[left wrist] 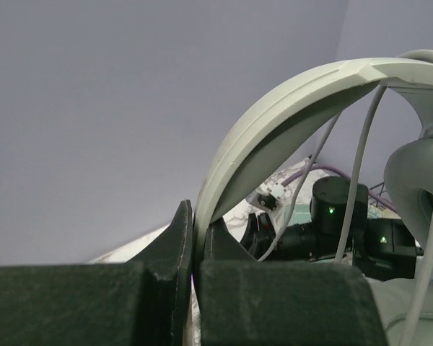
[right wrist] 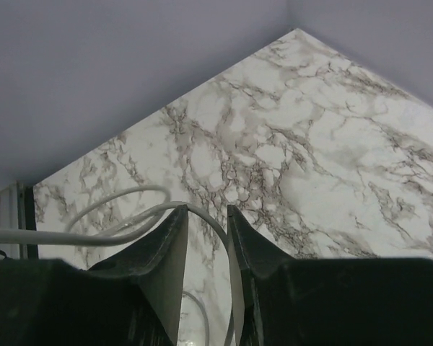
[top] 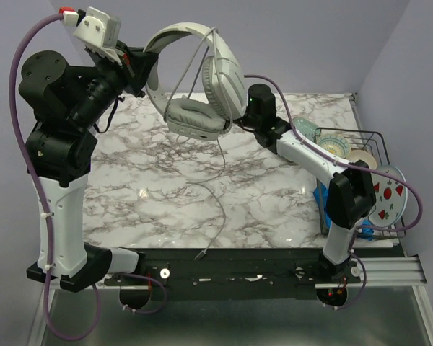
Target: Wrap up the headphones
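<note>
The right gripper moves down and back along the cable loose between its fingers next, then closes below the earcups.
The light grey headphones hang high above the marble table. My left gripper is shut on the headband, which stands pinched between the two black fingers. Both earcups hang to the right of it. My right gripper sits well below the earcups, at the hanging cable, and its jaws stand slightly apart. The thin grey cable curves through that gap without being pinched. A few strands of cable cross the headband, and the rest drops to the table and ends in the plug.
A black wire dish rack holding bowls stands at the table's right edge. A patterned plate and a blue object are beside it. Purple walls close the back and right.
</note>
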You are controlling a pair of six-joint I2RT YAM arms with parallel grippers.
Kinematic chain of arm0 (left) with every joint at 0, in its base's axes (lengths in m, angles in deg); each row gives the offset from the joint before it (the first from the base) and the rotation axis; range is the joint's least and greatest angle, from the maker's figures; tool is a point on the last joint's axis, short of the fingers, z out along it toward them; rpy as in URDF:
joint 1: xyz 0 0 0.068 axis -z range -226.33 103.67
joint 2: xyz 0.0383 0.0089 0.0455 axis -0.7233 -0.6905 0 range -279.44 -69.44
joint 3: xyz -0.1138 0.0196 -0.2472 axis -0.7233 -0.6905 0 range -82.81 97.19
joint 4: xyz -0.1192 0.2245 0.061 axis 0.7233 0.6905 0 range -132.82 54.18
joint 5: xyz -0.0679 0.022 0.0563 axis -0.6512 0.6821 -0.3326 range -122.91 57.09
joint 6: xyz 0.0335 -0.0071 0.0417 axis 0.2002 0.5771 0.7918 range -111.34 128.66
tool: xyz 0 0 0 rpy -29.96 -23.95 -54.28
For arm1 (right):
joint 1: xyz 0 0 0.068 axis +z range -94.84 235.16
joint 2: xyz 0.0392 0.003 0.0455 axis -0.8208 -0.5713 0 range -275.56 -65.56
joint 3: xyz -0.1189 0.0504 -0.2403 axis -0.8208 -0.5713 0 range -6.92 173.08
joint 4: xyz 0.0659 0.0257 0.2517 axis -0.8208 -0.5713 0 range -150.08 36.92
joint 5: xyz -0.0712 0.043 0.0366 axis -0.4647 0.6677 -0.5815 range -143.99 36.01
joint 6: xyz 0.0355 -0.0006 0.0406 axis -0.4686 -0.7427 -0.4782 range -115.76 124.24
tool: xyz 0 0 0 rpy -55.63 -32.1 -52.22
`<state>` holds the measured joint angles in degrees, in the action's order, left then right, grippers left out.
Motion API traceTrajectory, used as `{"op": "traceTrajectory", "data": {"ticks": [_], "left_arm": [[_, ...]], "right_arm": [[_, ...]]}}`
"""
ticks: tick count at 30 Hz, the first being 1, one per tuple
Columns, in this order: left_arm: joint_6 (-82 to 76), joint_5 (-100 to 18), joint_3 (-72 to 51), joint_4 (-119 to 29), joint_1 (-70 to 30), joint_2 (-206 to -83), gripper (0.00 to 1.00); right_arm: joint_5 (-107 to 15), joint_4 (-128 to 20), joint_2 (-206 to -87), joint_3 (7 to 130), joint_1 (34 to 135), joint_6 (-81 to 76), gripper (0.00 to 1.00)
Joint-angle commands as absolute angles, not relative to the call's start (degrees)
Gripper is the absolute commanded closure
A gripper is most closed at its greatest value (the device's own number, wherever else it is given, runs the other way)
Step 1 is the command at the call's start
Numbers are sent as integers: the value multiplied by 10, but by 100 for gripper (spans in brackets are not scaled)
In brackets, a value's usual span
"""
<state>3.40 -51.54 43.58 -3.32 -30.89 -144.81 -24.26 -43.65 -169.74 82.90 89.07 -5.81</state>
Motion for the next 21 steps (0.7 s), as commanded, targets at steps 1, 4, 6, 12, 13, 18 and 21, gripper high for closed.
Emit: {"op": "traceTrajectory", "data": {"ticks": [1, 4, 6, 12, 13, 18, 21], "left_arm": [[-16, -459, 466, -78, -309, -1460, 100], [-19, -450, 467, -80, -309, -1463, 100], [-22, -440, 467, -82, -309, -1464, 100], [-27, -405, 473, -89, -309, -1473, 100], [-26, -401, 474, -90, -309, -1473, 100], [-22, -398, 474, -92, -309, -1480, 100], [-23, -397, 472, -92, -310, -1481, 100]], "right_arm": [[-235, -405, -1717, 810, 894, -52, 62], [-217, -406, -1723, 800, 894, -44, 62], [-209, -406, -1722, 787, 894, -40, 62], [-173, -409, -1718, 748, 894, -35, 60], [-173, -408, -1711, 738, 894, -32, 58], [-186, -402, -1688, 694, 895, -11, 52], [-172, -407, -1683, 682, 901, -3, 49]]}}
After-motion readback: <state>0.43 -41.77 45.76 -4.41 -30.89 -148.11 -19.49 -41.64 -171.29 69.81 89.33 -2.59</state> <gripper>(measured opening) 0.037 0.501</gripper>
